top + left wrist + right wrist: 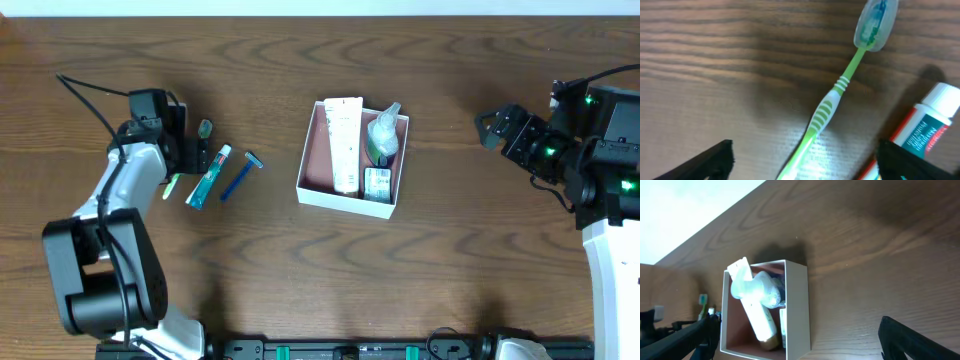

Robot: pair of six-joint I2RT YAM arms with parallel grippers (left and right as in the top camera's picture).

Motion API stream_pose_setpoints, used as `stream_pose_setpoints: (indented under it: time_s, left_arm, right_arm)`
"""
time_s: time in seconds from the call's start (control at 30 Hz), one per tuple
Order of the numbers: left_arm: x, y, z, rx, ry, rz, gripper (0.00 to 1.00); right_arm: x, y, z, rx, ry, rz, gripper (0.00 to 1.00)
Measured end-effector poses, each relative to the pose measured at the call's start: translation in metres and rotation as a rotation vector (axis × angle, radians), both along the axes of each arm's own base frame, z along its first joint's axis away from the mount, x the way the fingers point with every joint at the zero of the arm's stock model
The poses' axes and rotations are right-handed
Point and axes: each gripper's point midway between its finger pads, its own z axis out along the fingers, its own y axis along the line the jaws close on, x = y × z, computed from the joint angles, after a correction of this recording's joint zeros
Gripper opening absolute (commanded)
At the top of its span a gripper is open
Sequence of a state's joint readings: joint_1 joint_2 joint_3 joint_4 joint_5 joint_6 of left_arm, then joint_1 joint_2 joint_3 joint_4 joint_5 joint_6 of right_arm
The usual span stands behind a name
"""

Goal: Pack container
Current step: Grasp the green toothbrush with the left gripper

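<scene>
The toothbrush handle is between my open left fingers but still below them. I should next bring my left gripper down onto the handle at its ribbed white part (825, 109) and close there.
The container (312, 190), a shallow white box with a pink-brown inside, sits mid-table and holds a white tube (346, 140), a clear bottle (382, 132) and a small packet (377, 183). It also shows in the right wrist view (797, 305). A green toothbrush (827, 107) with a capped head, a toothpaste tube (208, 177) and a blue razor (240, 175) lie on the table to its left. My left gripper (805, 162) is open, its fingers on either side of the toothbrush handle. My right gripper (487, 128) is open and empty, right of the container.
The toothpaste tube (930, 122) lies close beside my left gripper's right finger. A black cable (90, 88) runs along my left arm, above the table. The table's far edge (700, 225) shows in the right wrist view.
</scene>
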State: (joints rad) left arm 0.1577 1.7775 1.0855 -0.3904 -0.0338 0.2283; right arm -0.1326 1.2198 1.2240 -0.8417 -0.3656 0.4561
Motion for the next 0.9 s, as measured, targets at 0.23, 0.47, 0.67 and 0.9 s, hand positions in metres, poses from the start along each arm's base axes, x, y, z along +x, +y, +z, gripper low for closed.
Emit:
stream_pose_setpoints:
  time_s: [0.23,0.47,0.67,0.9]
  left_arm:
    - [0.005,0.001,-0.020,0.001,0.020,-0.012,0.69]
    - [0.003,-0.002,-0.034,-0.015,0.050,-0.025,0.44]
    - [0.002,-0.004,-0.036,-0.028,0.054,-0.025,0.06]
    - [-0.003,-0.006,-0.037,-0.042,0.077,-0.019,0.06]
  right_arm:
    - [0.000,0.000,0.000,0.000,0.000,0.000,0.99]
    - [0.000,0.000,0.000,0.000,0.000,0.000,0.99]
    - [0.000,0.000,0.000,0.000,0.000,0.000,0.99]
    - [0.000,0.000,0.000,0.000,0.000,0.000,0.99]
